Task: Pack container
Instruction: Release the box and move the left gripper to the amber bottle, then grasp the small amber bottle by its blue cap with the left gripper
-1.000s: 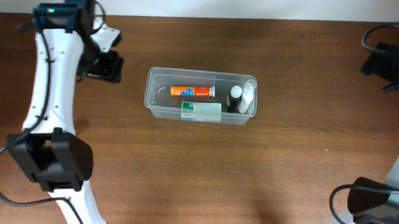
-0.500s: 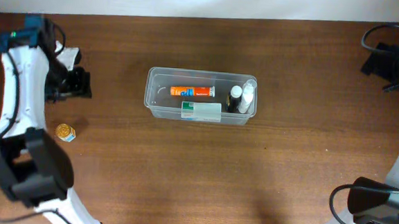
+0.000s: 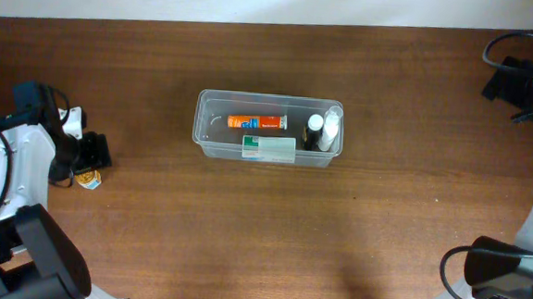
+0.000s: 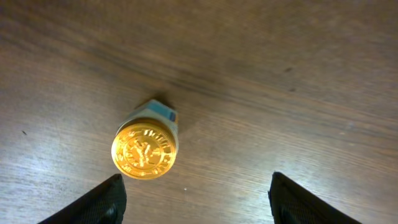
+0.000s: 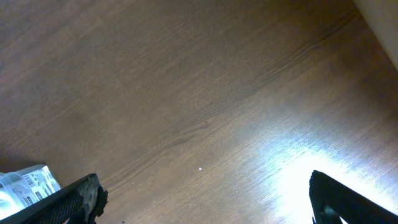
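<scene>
The robot next needs to move its left gripper to the left in the wrist view and lower it around the gold-lidded jar, which stands below the gripper, off-centre toward one of its fingers.
The clear plastic container sits mid-table. It holds an orange tube, a white and green box and two small bottles. A small jar with a gold lid stands on the table at the left; it also shows in the left wrist view. My left gripper is open just above the jar, which sits a little ahead of the left finger. My right gripper is open and empty over bare wood at the far right back corner.
The white wall edge runs along the back of the table. The corner of the clear container shows at the lower left of the right wrist view. Bare wooden tabletop lies between the arms.
My left arm has swung from the back left down toward the front left, uncovering the gold-lidded jar and coming over it. The right arm has not moved.
</scene>
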